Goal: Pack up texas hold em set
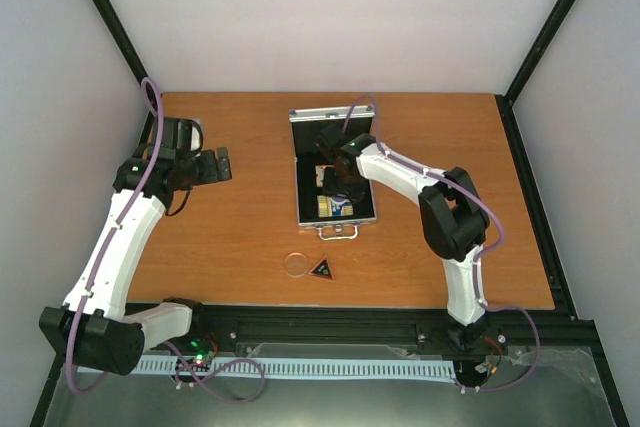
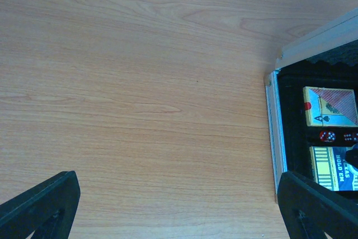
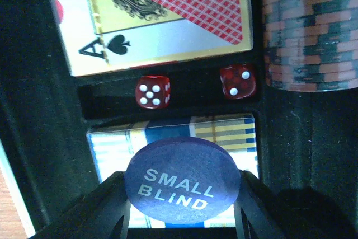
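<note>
The deck's flat top is uncovered. My right gripper needs to move down next and shift toward the side of the brown chip stack, over the blue-yellow deck's edge (image 1: 350, 209) (image 3: 249, 155).
The open silver case (image 1: 335, 169) lies at table centre, its left wall in the left wrist view (image 2: 275, 138). My right gripper (image 1: 335, 182) is inside it, shut on a blue disc marked SMALL BLIND (image 3: 183, 181), above the blue-yellow deck (image 3: 173, 138). Beyond are two red dice (image 3: 152, 91), the pink deck (image 3: 162, 15) and the brown chip stack (image 3: 310, 29). The clear disc (image 1: 295, 264) and black triangle (image 1: 321, 268) lie on the table in front of the case. My left gripper (image 1: 222, 165) is open and empty over bare wood, left of the case.
The case lid (image 1: 333, 117) stands open at the back, the handle (image 1: 338, 231) faces the front. The wooden table (image 1: 240, 237) has a black rail along its near edge and black posts at the back corners.
</note>
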Available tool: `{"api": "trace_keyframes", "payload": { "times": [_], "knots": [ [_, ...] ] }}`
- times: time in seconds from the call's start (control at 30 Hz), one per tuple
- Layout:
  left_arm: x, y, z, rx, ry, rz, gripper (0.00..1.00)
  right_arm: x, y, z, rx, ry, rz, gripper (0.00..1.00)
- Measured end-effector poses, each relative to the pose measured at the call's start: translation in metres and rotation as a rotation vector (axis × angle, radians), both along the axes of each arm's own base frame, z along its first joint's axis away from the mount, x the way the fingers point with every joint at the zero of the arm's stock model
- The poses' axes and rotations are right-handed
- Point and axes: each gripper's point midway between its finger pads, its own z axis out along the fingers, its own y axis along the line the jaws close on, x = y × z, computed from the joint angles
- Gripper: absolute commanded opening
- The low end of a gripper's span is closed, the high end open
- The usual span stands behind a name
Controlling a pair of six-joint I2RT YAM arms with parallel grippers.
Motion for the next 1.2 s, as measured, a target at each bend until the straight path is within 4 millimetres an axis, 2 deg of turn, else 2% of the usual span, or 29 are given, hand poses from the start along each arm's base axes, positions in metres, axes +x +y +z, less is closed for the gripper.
{"api": "trace_keyframes", "payload": {
  "times": [0.13,0.27,0.4,0.43,0.73,1.03,1.2],
  "knots": [
    [0.0,0.0,0.0,0.0,0.002,0.0,1.0,0.0,-0.002,-0.011,-0.021,0.017,0.0,0.29],
    [-0.001,0.0,-0.001,0.001,0.006,0.0,1.0,0.002,-0.006,-0.013,-0.036,0.013,-0.006,0.3],
    [-0.001,0.0,-0.001,0.001,0.006,0.0,1.0,0.002,-0.015,-0.018,-0.06,0.014,-0.015,0.35],
    [-0.001,0.0,-0.001,0.001,0.006,0.0,1.0,0.002,-0.016,-0.019,-0.065,0.016,-0.017,0.37],
    [-0.001,0.0,-0.001,0.002,0.006,0.0,1.0,0.003,-0.022,-0.026,-0.083,0.027,-0.01,0.75],
    [-0.001,0.0,-0.001,0.002,0.006,0.0,1.0,0.001,-0.021,-0.027,-0.079,0.035,0.024,0.88],
    [-0.001,0.0,-0.001,0.002,0.006,0.0,1.0,0.0,-0.018,-0.017,-0.059,0.021,0.056,0.89]
  ]
}}
